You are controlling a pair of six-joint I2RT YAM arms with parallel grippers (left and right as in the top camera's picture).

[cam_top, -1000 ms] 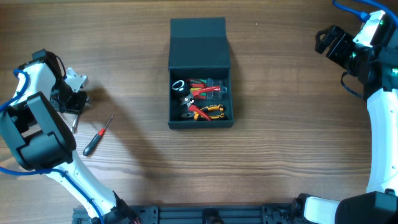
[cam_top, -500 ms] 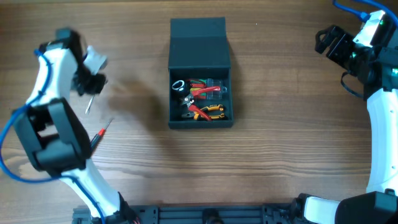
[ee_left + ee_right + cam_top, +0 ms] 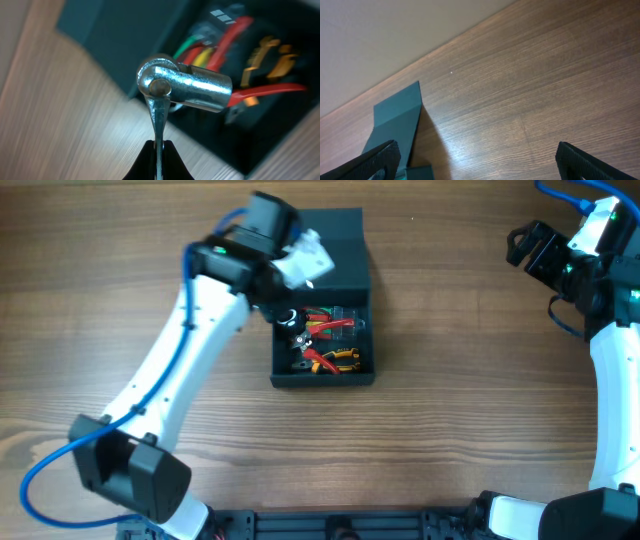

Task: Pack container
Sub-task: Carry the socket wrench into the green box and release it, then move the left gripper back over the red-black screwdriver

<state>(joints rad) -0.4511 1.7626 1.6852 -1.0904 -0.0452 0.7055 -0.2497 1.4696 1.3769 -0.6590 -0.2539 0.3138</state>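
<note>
My left gripper is still holding the tool above the box's edge. It should next come back and down over the pliers' nearer red handle (image 3: 322, 361) (image 3: 267, 92) and let go of the tool's thin body there.
The container (image 3: 322, 379) is a dark teal-grey box at the table's middle, its flap lid (image 3: 320, 250) open toward the back. Inside lie red-handled pliers (image 3: 335, 327), yellow-and-black pliers (image 3: 338, 360) and other small tools. My left gripper (image 3: 274, 298) hangs over the box's back left corner. In the left wrist view it (image 3: 159, 146) is shut on the thin shaft of a silver metal tool (image 3: 190, 89), whose cylindrical head hangs above the box's edge and the red handles (image 3: 270, 90). My right gripper (image 3: 525, 246) is open and empty at the far right.
The left arm (image 3: 180, 370) stretches diagonally from the front left over the wood table (image 3: 470, 410). In the right wrist view the wide-apart fingers (image 3: 375, 160) frame bare wood, with the container's lid (image 3: 395, 120) at the lower left.
My left arm swung from the table's left side to over the container, carrying the silver tool. It now hides the red screwdriver seen on the table earlier. The right arm has not moved.
</note>
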